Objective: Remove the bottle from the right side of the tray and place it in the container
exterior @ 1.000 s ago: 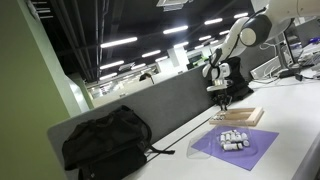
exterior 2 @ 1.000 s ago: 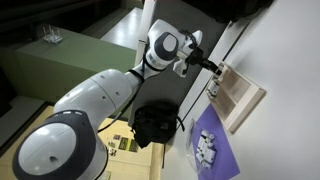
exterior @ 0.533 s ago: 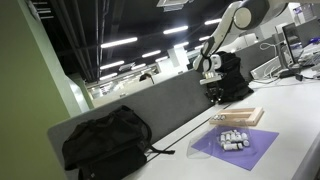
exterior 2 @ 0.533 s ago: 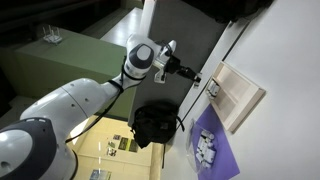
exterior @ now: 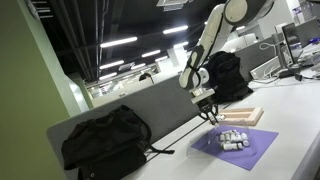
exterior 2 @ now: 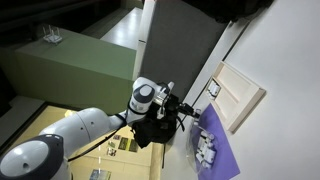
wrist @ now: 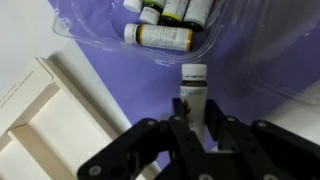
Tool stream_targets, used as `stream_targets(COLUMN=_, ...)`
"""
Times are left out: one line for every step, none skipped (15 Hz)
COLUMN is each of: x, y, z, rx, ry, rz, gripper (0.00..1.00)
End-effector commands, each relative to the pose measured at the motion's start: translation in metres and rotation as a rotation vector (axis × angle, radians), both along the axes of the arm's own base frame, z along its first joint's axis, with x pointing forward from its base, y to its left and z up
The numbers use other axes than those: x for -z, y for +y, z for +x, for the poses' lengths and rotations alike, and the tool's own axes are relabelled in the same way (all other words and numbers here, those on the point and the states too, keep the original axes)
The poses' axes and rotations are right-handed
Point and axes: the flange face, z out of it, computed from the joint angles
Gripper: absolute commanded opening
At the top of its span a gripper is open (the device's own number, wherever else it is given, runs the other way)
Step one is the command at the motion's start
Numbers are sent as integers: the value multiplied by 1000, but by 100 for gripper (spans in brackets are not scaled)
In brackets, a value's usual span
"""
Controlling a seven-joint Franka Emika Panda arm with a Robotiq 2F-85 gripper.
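Next I should raise my gripper, then carry the white bottle over the clear container and release it, since the container lies ahead of it in the wrist view.
In the wrist view my gripper (wrist: 196, 118) is shut on a small bottle (wrist: 192, 85) with a white cap and light label, held over the purple sheet (wrist: 120, 75). A clear container (wrist: 258, 62) with several similar bottles lies just ahead. The light wooden tray (wrist: 40, 112) is at the left. In an exterior view the gripper (exterior: 208, 112) hangs between the tray (exterior: 243, 116) and the container (exterior: 232, 138). It also shows in an exterior view (exterior 2: 186, 112) near the container (exterior 2: 207, 150), left of the tray (exterior 2: 240, 95).
A black backpack (exterior: 105, 138) lies on the desk beside a grey partition (exterior: 150, 108). The purple sheet (exterior: 262, 146) lies near the white table's front edge. The backpack also shows in an exterior view (exterior 2: 152, 128).
The arm has lifted from the tray and swung over towards the purple sheet and container, carrying the bottle with it.
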Motion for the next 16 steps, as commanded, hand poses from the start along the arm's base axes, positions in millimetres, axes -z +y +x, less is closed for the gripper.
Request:
stream_targets(x=-8, y=35, z=-33, rx=-83, ry=21, rz=-61, gripper=11)
stream_targets(x=-10, y=42, z=-39, rx=-103, ry=27, rz=-71, gripper=11)
stream_targets(x=-13, y=47, z=-45, rx=-116, ry=25, rz=-84, gripper=11)
stream_targets(x=-18, y=51, z=-50, rx=-127, ry=24, rz=-95, gripper=11)
stream_targets(x=-24, y=53, z=-55, rx=-135, ry=19, rz=-105, gripper=11)
stream_targets(x=-31, y=52, z=-59, rx=-140, ry=12, rz=-120, gripper=11)
stream_targets(x=-39, y=51, z=-63, rx=-139, ry=4, rz=-135, gripper=11)
stream_targets(x=-48, y=48, z=-67, rx=-137, ry=-9, rz=-148, gripper=11)
stream_targets(x=-58, y=45, z=-71, rx=-135, ry=-19, rz=-162, gripper=11)
stream_targets(x=-69, y=42, z=-76, rx=-129, ry=-39, rz=-179, gripper=11)
stream_targets(x=-78, y=39, z=-79, rx=-128, ry=-47, rz=-186, gripper=11)
stream_targets(x=-85, y=38, z=-83, rx=-138, ry=-46, rz=-184, gripper=11)
stream_targets(x=-90, y=37, z=-86, rx=-152, ry=-29, rz=-177, gripper=11)
stream_targets(x=-93, y=37, z=-91, rx=-181, ry=6, rz=-146, gripper=11)
stream_targets(x=-94, y=38, z=-95, rx=-204, ry=32, rz=-121, gripper=11)
stream_targets(x=-94, y=39, z=-97, rx=-223, ry=55, rz=-103, gripper=11)
